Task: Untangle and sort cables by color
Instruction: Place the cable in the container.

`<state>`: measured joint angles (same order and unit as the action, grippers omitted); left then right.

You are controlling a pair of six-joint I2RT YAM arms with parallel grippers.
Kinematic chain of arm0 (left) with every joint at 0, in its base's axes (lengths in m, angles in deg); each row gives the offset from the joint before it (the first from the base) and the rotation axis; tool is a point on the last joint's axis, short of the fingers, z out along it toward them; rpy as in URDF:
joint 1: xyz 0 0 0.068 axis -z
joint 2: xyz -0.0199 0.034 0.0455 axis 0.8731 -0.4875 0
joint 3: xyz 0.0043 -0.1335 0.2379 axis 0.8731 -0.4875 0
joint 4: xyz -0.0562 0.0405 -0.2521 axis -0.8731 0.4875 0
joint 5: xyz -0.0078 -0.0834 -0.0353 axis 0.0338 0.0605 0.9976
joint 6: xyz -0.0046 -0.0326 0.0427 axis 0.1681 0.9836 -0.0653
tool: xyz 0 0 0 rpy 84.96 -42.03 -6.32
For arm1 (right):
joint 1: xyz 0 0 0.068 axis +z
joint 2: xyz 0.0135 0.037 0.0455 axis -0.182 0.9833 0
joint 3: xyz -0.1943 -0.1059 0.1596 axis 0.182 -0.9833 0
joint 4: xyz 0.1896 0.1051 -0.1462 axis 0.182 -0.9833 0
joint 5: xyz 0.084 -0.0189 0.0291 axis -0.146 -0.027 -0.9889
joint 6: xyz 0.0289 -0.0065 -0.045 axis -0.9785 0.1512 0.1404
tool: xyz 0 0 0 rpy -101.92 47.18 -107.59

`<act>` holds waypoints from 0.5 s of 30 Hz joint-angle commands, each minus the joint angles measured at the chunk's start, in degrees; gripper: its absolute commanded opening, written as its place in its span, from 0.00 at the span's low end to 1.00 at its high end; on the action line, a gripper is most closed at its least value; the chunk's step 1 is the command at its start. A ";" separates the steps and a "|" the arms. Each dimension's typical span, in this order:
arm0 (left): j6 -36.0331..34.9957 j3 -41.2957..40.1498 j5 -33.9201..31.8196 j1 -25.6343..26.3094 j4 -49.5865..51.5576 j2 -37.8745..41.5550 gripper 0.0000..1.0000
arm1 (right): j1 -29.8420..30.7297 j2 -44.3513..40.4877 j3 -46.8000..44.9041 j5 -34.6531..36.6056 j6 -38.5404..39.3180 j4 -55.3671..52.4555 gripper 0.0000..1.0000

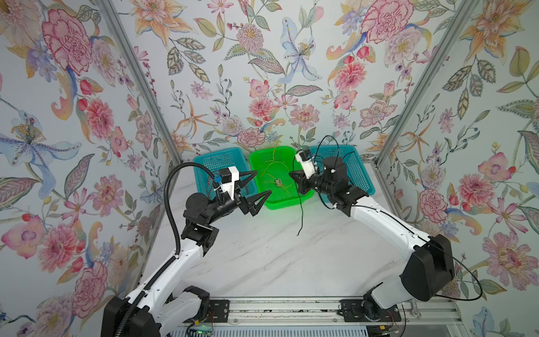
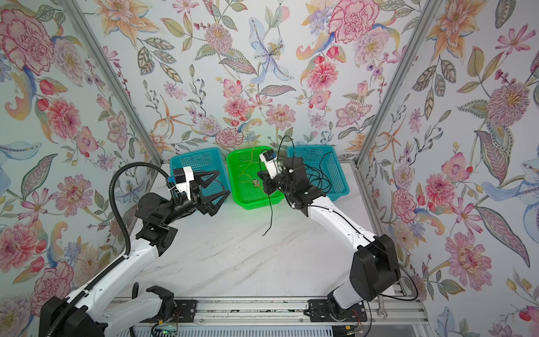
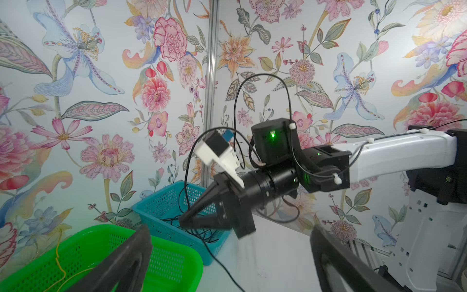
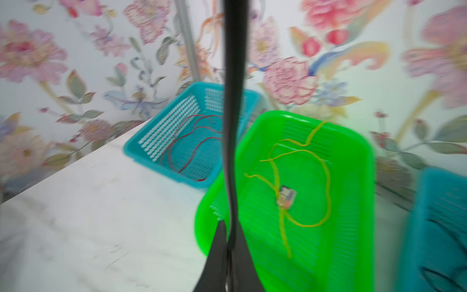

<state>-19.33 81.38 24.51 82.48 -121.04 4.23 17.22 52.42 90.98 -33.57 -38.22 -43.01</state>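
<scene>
I next move my right gripper outward and over the blue basket of black cables and let the black cable go inside, because its color matches the cables there.
My right gripper point(image 4: 228, 228) is shut on a black cable point(image 4: 233, 101). In both top views that cable point(image 1: 302, 214) hangs from the gripper point(image 1: 290, 174) over the green basket's front right corner, and its free end reaches the table. My left gripper point(image 1: 264, 182) stands wide open and holds nothing, at the green basket's left rim, apart from the cable. Yellow cables point(image 4: 326, 177) lie in the green basket point(image 1: 287, 201). Red cables point(image 4: 192, 141) lie in the left blue basket point(image 1: 204, 159). More black cables point(image 2: 320, 175) lie in the right blue basket point(image 2: 341, 175).
The three baskets stand side by side against the back wall. A small circuit piece point(image 4: 286, 197) lies among the yellow cables. Floral walls close in the white marbled table point(image 1: 262, 256) on three sides. Both arm bases sit on a rail point(image 1: 277, 309) at the front.
</scene>
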 commanded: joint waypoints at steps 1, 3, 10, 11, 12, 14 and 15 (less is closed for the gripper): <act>-6.08 -1.07 -3.67 -0.11 7.20 2.32 0.99 | -5.80 6.73 11.40 10.17 0.50 -11.41 0.03; -7.21 -1.60 -4.76 -0.15 9.34 3.38 0.99 | -9.48 13.51 19.79 13.55 0.52 -16.67 0.03; -9.26 -3.35 -6.81 -0.18 14.07 6.80 0.99 | -14.76 36.96 49.98 26.47 2.99 -30.69 0.03; -9.48 -3.68 -7.14 -0.07 14.55 7.35 0.99 | -15.13 40.43 54.36 27.60 3.27 -32.84 0.03; -9.85 -4.06 -7.66 -0.16 15.17 7.85 0.99 | -15.48 43.40 58.09 28.55 3.39 -34.37 0.03; -10.65 -4.35 -8.64 -0.18 16.68 8.29 0.99 | -16.18 48.37 62.84 29.72 3.49 -36.12 0.03; -11.06 -4.34 -8.95 -0.19 17.64 8.41 0.99 | -16.57 50.00 64.33 30.27 3.42 -36.39 0.03</act>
<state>-27.97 77.68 17.52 82.48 -106.42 11.57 1.22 99.15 150.38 -8.15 -35.86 -71.60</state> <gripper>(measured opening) 0.993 0.053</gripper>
